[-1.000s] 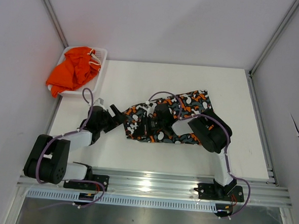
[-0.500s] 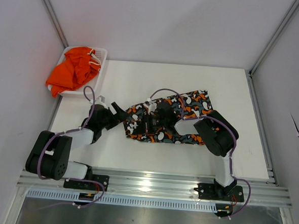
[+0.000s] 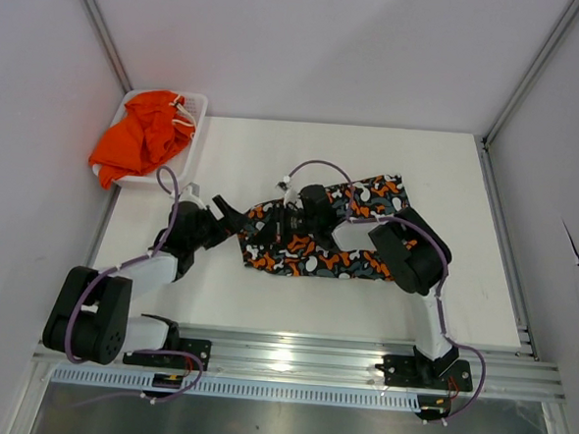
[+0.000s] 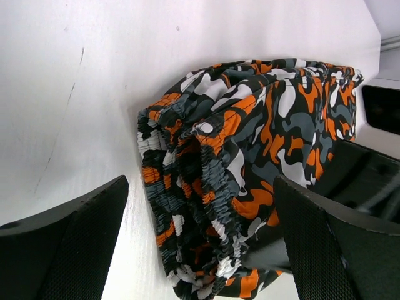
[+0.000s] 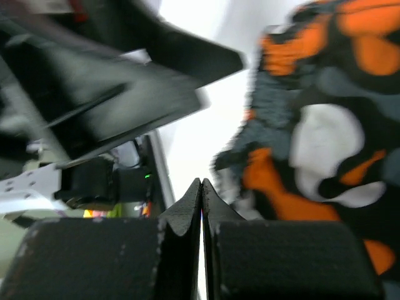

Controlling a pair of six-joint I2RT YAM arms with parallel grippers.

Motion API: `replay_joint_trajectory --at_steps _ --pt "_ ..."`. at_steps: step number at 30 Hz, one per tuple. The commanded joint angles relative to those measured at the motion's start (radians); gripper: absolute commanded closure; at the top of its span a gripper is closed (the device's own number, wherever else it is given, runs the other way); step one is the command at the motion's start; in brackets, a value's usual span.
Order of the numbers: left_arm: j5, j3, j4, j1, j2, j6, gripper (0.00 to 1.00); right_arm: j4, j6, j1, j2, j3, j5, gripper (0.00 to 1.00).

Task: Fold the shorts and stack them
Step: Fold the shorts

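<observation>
The left gripper should next lower its spread fingers outward around the gathered layers and close, because the waistband's far end (image 3: 254, 213) (image 4: 182, 139) is below the gripper and just outward of it.
The patterned shorts (image 3: 312, 248) lie crumpled across the middle of the table, their gathered waistband towards the left arm (image 4: 206, 169). My left gripper (image 3: 235, 217) is open at their left edge. In the left wrist view its fingers straddle the waistband (image 4: 200, 250) without touching it. My right gripper (image 3: 274, 234) lies low over the left part of the shorts. In the right wrist view its jaws are shut (image 5: 201, 185) with nothing seen between them, and the fabric (image 5: 325, 137) is just to their right. The plain orange shorts (image 3: 142, 137) lie heaped in the basket.
The white mesh basket (image 3: 196, 103) stands at the table's far left corner. Enclosure walls and metal posts ring the table. The right arm's black links (image 4: 369, 181) lie over the right end of the shorts. A metal rail (image 3: 301, 355) runs along the near edge.
The right wrist has moved a little farther from the near edge over the shorts, and the fabric has shifted under it. The left gripper has crept closer to the shorts' left edge.
</observation>
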Motion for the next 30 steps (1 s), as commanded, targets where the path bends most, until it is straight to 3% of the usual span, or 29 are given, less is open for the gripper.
replay_joint_trajectory --at_steps 1,9,30 --pt "-0.021 0.022 0.002 -0.007 -0.015 0.004 0.01 -0.026 0.013 0.004 0.079 0.041 0.063 1.00" --pt "-0.023 0.013 0.035 -0.007 0.025 0.009 0.01 -0.349 -0.151 0.055 0.106 0.092 0.290 1.00" --pt "-0.036 0.029 0.244 -0.020 0.257 0.033 0.01 -0.243 -0.124 0.055 0.062 0.046 0.225 1.00"
